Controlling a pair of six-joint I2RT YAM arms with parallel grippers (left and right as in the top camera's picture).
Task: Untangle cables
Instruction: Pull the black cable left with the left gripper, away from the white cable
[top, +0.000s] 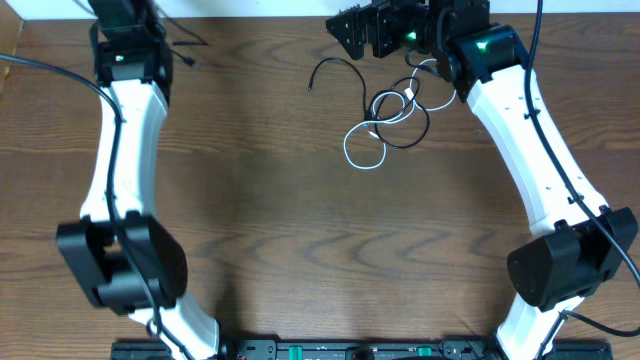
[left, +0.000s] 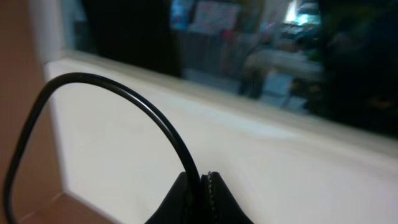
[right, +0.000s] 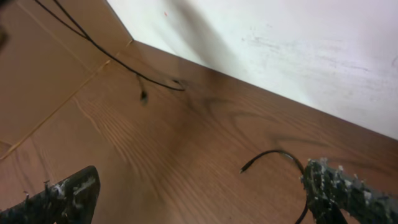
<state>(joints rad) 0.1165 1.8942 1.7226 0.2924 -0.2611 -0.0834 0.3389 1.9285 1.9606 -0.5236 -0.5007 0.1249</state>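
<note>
The robot will lower its left gripper toward the table beside the white wall and open it there.
The cables lie as a tangle (top: 392, 115) on the brown table, right of centre at the back. In it a white cable (top: 365, 150) loops through black loops (top: 410, 110), and one black end (top: 322, 72) curls out to the left. My right gripper (right: 205, 193) hangs open above the table. That black end (right: 267, 155) lies just inside its right finger (right: 342, 186), untouched. My left gripper (left: 202, 186) is shut on a separate black cable (left: 112, 84), which arcs up and left from the jaws. Seen from overhead, this cable (top: 185, 45) is at the far left back.
A white wall (right: 280, 43) runs along the table's back edge, with a dark window (left: 249, 50) above it. Both arm bases (top: 130, 260) (top: 570, 260) stand near the front edge. A thin black cable with a plug end (right: 143, 95) lies by the back left corner.
</note>
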